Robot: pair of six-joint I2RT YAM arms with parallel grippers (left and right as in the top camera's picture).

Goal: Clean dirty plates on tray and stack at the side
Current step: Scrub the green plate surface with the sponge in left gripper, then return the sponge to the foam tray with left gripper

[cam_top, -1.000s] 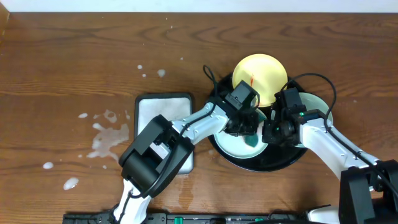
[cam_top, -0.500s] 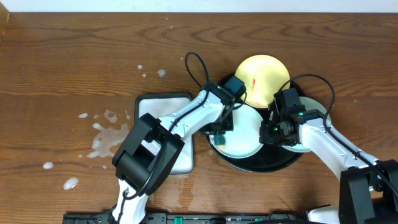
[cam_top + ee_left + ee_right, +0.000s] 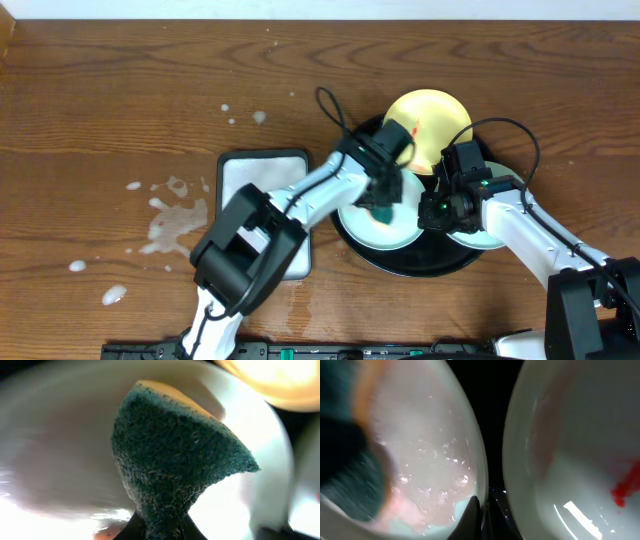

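Note:
Next, my left gripper sweeps across the filmy mint plate, then lifts past the black tray's rim over the white tray, where bare space shows (image 3: 260,177).
The black tray (image 3: 412,262) holds three plates. The yellow plate (image 3: 437,118) with a red smear leans on its far rim. A mint plate (image 3: 366,228) lies in the middle. My left gripper (image 3: 386,200) is shut on a green sponge (image 3: 175,455) and presses it onto this plate (image 3: 55,450). My right gripper (image 3: 433,209) is shut on that plate's right rim (image 3: 470,460); its fingers (image 3: 482,510) pinch the edge. The plate's surface is wet with a pinkish film. The second mint plate (image 3: 482,239) lies at the right, partly under my right arm, with a red smear (image 3: 621,491).
A white rectangular tray (image 3: 250,175) lies left of the black tray, under my left arm. Water drops and a puddle (image 3: 175,215) are on the wooden table further left.
My left gripper has swept the sponge from the middle plate's left edge back to the right, toward its far side. The right gripper has kept its hold on the rim.

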